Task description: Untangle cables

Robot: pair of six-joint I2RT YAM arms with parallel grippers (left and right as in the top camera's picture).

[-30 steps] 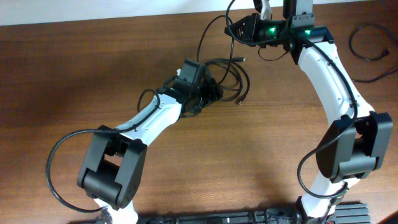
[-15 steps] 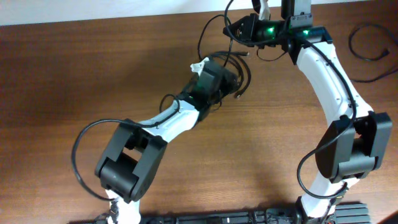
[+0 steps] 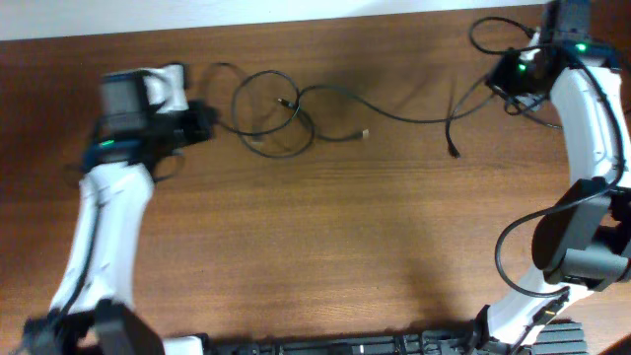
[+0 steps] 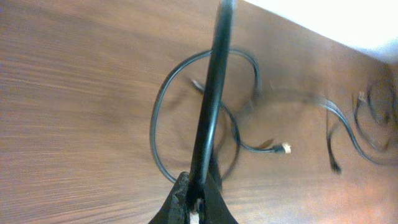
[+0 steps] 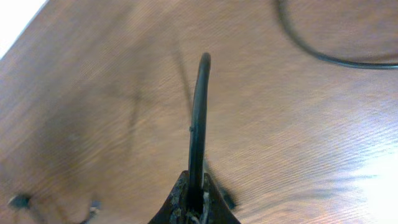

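Note:
My right gripper swings to the left in the overhead view toward the mid-table plug end (image 3: 363,134) next and releases its cable, since its long part runs into the loops.
The thin black cables (image 3: 296,108) lie stretched across the far half of the wooden table, with loose overlapping loops (image 3: 271,118) left of centre. One long strand (image 3: 404,116) runs right. Small plug ends lie at mid-table (image 3: 367,133) and further right (image 3: 454,151). My left gripper (image 3: 207,121) is at the far left, shut on a cable (image 4: 208,118) that rises from its jaws (image 4: 199,200); the loops (image 4: 163,106) lie on the wood beyond it. My right gripper (image 3: 493,82) is at the far right, shut on another cable (image 5: 198,118) at its jaws (image 5: 196,205).
The table's far edge meets a white wall (image 3: 296,15). A black rail (image 3: 394,345) runs along the front edge between the arm bases. The right arm (image 3: 592,148) stands along the right side, the left arm (image 3: 99,227) along the left. Another black cord (image 5: 323,57) curves past in the right wrist view.
The left gripper has shut on a cable and swung far left. The right gripper has moved right. The tight bundle at top centre is now drawn out into a long line with loops.

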